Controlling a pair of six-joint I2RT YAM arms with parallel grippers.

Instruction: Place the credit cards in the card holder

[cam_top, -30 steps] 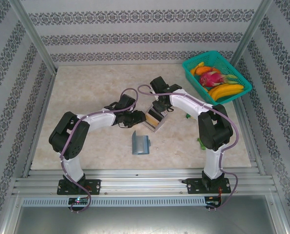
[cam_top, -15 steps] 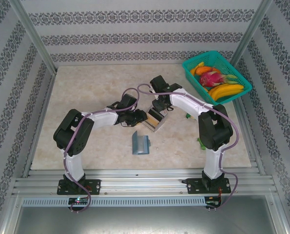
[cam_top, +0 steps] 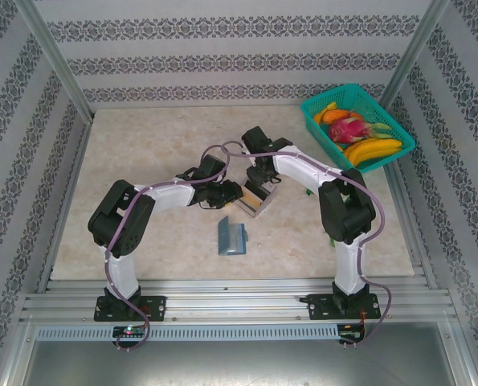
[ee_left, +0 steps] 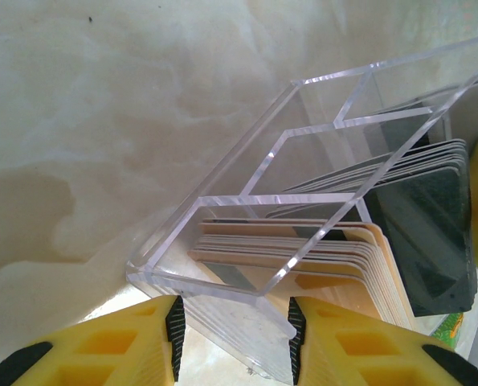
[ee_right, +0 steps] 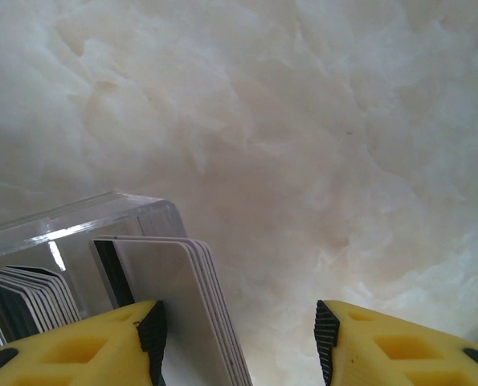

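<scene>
The right gripper eases toward the tray and closes on the whitish credit card's edge next, since the stack of cards stands off-center between the open fingers.
The clear tray (cam_top: pixel 255 199) stands tilted at the table's middle, and my left gripper (cam_top: pixel 236 195) is part open around its near end wall. The left wrist view has that wall between my fingertips (ee_left: pixel 233 334), with tan-gold credit cards (ee_left: pixel 335 265) and black cards (ee_left: pixel 431 233) standing on edge in the tray's (ee_left: pixel 319 80) compartments. My right gripper (cam_top: pixel 259 177) hovers over the tray's far end, open (ee_right: pixel 239 338). A stack of whitish cards (ee_right: pixel 170 297) rests against its left pad, beside the tray wall (ee_right: pixel 86 217). The teal-blue card holder (cam_top: pixel 231 236) lies partly unfolded nearer the front.
A teal basket (cam_top: pixel 399 131) of fruit sits at the back right corner. A green snack packet (cam_top: pixel 332 235) lies beside the right arm's base link, another green scrap (cam_top: pixel 309 190) under that arm. Bare marble lies to the left and in front.
My right arm has swung slightly left, bringing its gripper over the tray's far end. The left arm's elbow shifted right a second ago, its gripper staying on the tray.
</scene>
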